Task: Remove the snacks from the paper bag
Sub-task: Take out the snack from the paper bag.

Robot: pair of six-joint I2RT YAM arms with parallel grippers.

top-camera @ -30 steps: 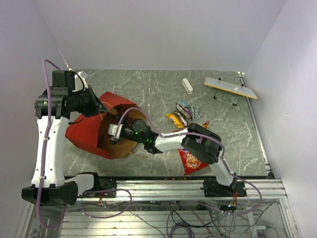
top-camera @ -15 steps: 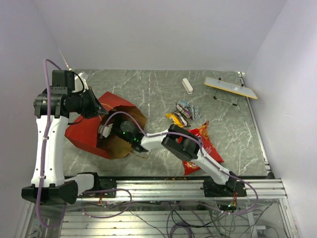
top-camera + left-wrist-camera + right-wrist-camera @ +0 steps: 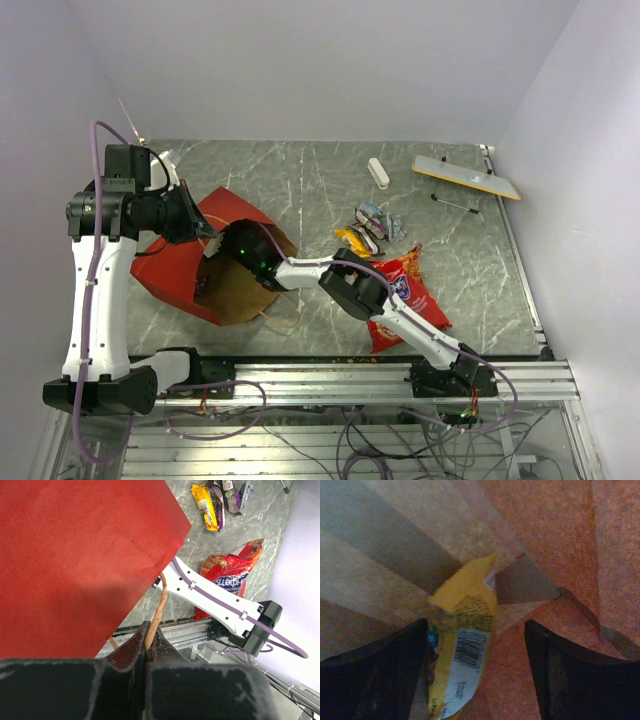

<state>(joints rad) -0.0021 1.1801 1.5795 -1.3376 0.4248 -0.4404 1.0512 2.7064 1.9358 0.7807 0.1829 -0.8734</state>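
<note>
The yellow wrapped snack (image 3: 462, 640) already stands between my right gripper's open fingers, so they should stay deep in the bag and close across its barcoded middle next.
The red paper bag (image 3: 172, 270) lies on its side at the left, its brown mouth facing right. My left gripper (image 3: 148, 630) is shut on the bag's tan twisted handle (image 3: 159, 605) and holds the mouth up. My right gripper (image 3: 475, 630) is deep inside the bag, jaws open wide. A yellow wrapped snack (image 3: 462, 640) with a barcode stands between its fingers, close against the left finger (image 3: 395, 670) and apart from the right one. Outside the bag, the red chip bag (image 3: 410, 292) and several small candy bars (image 3: 370, 228) lie on the table.
A small white block (image 3: 377, 172) and a long grey strip with a yellow edge (image 3: 465, 176) lie at the back right. My right arm (image 3: 330, 272) stretches across the bag's mouth. The brown bag wall (image 3: 545, 540) closes in around the right gripper.
My right arm has pushed leftward, deeper into the bag, so its wrist now sits inside the mouth. The chip bag it covered now shows. The left arm holds still.
</note>
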